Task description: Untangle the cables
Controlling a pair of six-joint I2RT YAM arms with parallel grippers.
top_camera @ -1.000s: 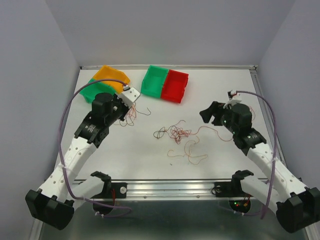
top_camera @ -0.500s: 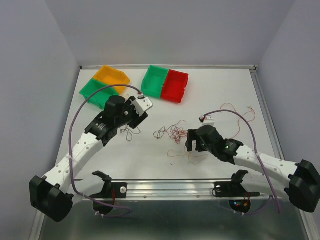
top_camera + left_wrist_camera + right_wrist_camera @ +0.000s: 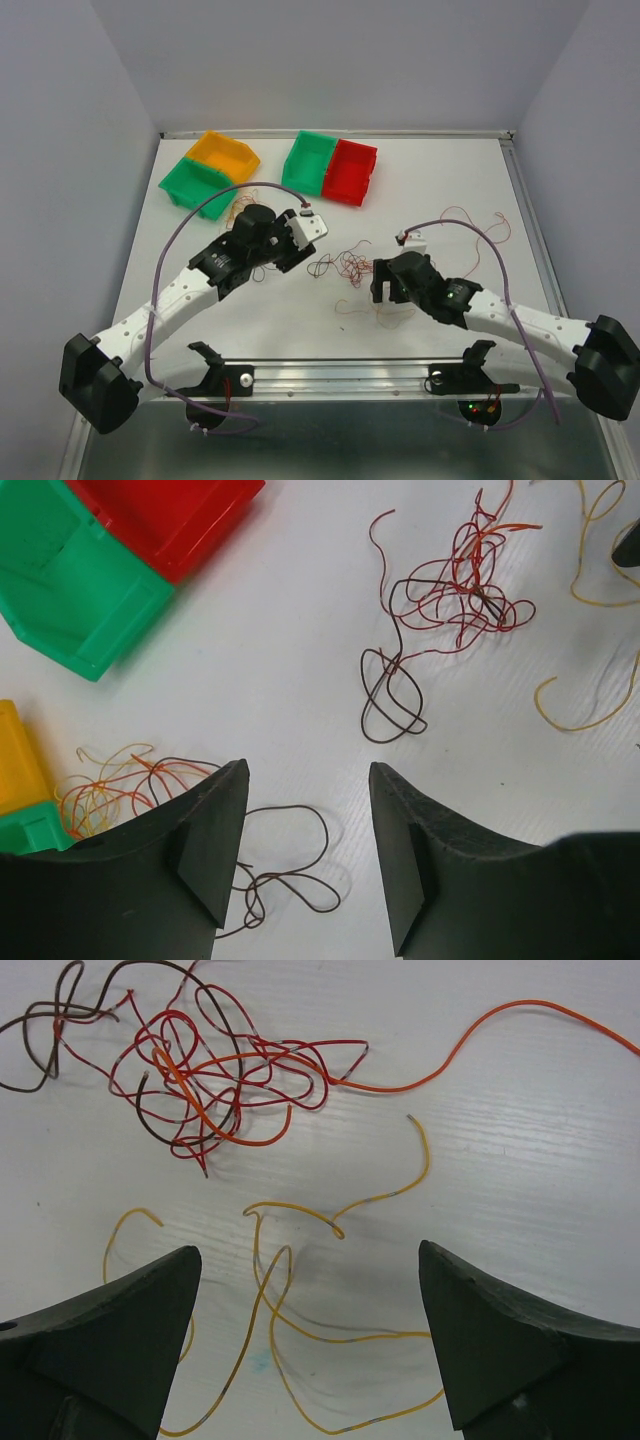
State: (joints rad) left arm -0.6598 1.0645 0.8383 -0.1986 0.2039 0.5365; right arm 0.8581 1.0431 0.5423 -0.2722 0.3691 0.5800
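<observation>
I will lower my right gripper's open fingers onto the yellow cable's bend (image 3: 298, 1208) nearest the red tangle next, because that bend is below the tangle's cables and clear of them.
A tangle of red and dark thin cables (image 3: 348, 266) lies mid-table; it shows in the left wrist view (image 3: 460, 590) and the right wrist view (image 3: 200, 1070). Loose yellow-orange cables (image 3: 385, 310) lie just in front of it. My left gripper (image 3: 292, 255) is open and empty, left of the tangle, high over a dark brown cable loop (image 3: 290, 865) that lies between its fingers (image 3: 308, 770). My right gripper (image 3: 385, 288) is open and empty, with the yellow cables (image 3: 300, 1300) on the table between its fingers (image 3: 310, 1250).
An orange bin (image 3: 222, 152) and a green bin (image 3: 195, 182) stand at the back left, a green bin (image 3: 308, 160) and a red bin (image 3: 352, 170) at the back middle. A small cable pile (image 3: 245, 200) lies by the left bins. More thin cables (image 3: 490, 225) lie at the right.
My left gripper has moved right, from beside the left bins toward the central tangle. My right arm swung in from the right a second ago and has since barely moved.
</observation>
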